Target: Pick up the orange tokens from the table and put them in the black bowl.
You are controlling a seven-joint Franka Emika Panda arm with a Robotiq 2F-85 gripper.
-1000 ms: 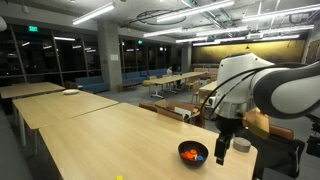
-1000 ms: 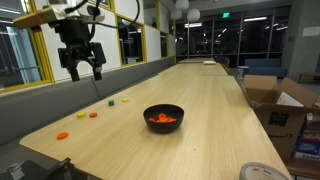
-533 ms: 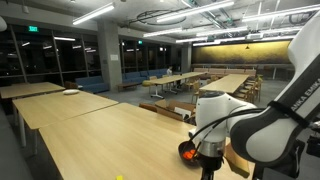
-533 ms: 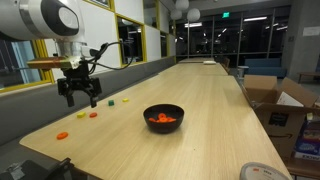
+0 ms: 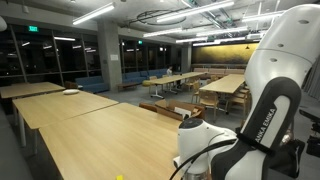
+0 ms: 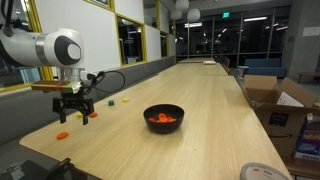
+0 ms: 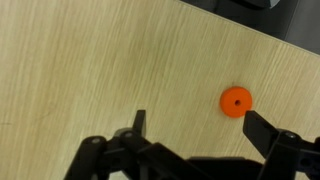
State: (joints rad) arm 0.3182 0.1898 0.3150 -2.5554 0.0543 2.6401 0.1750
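The round orange token (image 6: 62, 135) lies off-center, nearer one finger, so my gripper shifts toward the right in the wrist view and lowers onto it next.
In an exterior view my gripper (image 6: 72, 113) hangs low over the pale wooden table (image 6: 200, 100), near its end. An orange token (image 6: 62, 135) lies just in front of it and another (image 6: 93, 115) just beside it. The black bowl (image 6: 164, 116) stands to the right and holds several orange pieces. In the wrist view the gripper (image 7: 200, 125) is open and empty, and one round orange token (image 7: 236, 101) lies on the wood close to one fingertip. In an exterior view (image 5: 240, 120) the arm fills the right part of the frame and hides the bowl and the tokens.
A small yellow piece (image 6: 112, 101) and a small green piece (image 6: 127, 99) lie on the table beyond the gripper. Cardboard boxes (image 6: 268, 100) stand beside the table. A round grey object (image 6: 262, 172) sits at the near corner. More tables stand behind (image 5: 40, 105).
The arm has swung down and towards the table's end, from well above the table to just over the loose orange tokens. The gripper stays open. The bowl has not moved.
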